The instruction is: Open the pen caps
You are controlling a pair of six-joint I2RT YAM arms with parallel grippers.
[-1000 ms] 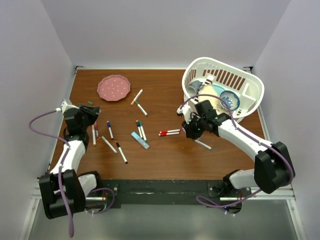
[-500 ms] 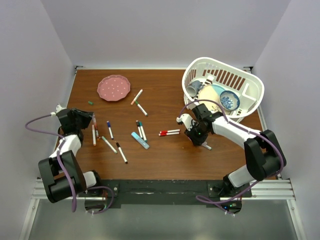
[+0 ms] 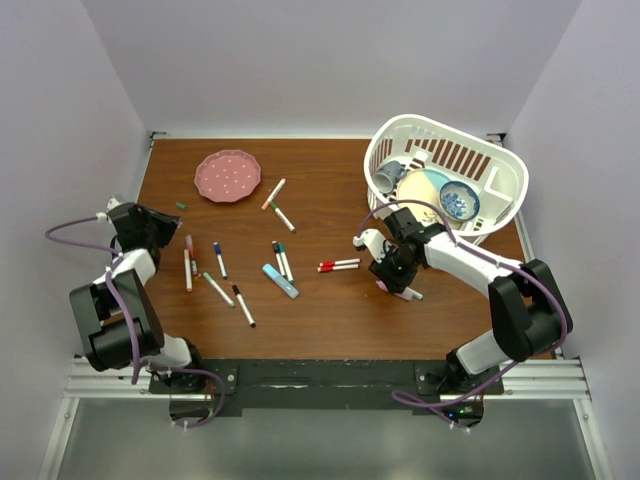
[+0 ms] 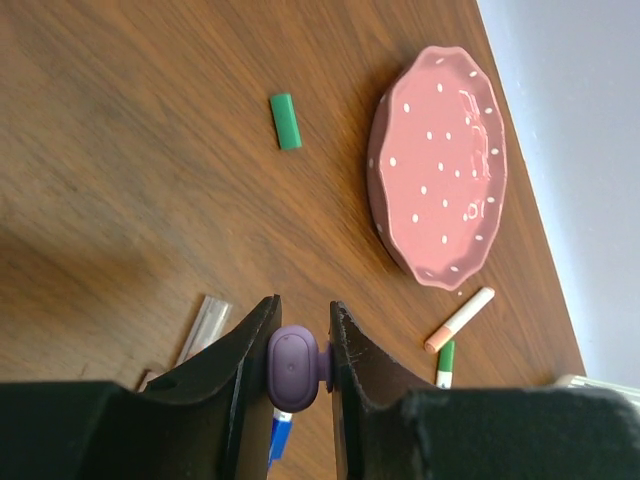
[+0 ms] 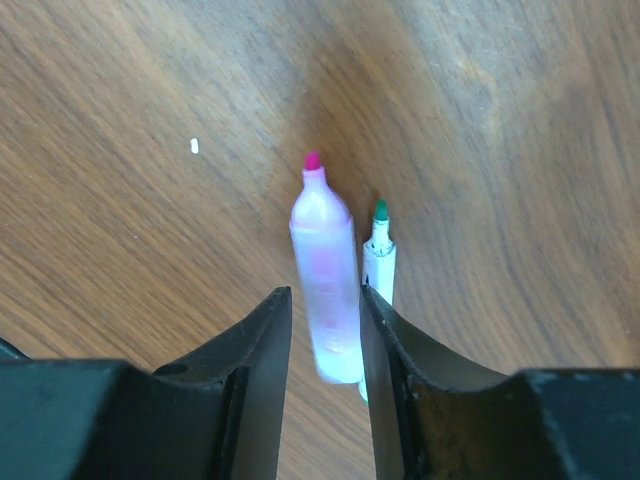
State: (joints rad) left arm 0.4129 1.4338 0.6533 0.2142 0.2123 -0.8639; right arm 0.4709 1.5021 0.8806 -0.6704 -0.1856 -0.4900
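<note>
The left gripper needs to move down and gently outward onto the bare wood beside the green cap, because the purple cap (image 4: 293, 365) is still held above the table.
My left gripper (image 4: 303, 305) is shut on a purple cap (image 4: 293, 365), held above the table; in the top view it (image 3: 150, 228) is at the left edge. A loose green cap (image 4: 286, 121) lies on the wood. My right gripper (image 5: 324, 292) hangs low over the table with its jaws slightly apart. An uncapped pink highlighter (image 5: 325, 260), blurred, sits loose between them. An uncapped green-tipped white marker (image 5: 378, 250) lies beside it. In the top view the right gripper (image 3: 392, 270) is in front of the basket, the highlighter (image 3: 385, 285) just below it.
A pink dotted plate (image 3: 227, 175) is at the back left. A white basket (image 3: 500, 160) with dishes stands at the back right. Several capped pens lie mid-table: two red-capped (image 3: 339, 265), a blue highlighter (image 3: 281, 281), a black-capped one (image 3: 243, 305), a blue-capped one (image 3: 218, 258).
My left arm has drawn back to the table's left edge. My right gripper has moved slightly nearer and lower, and the pink highlighter now shows under it.
</note>
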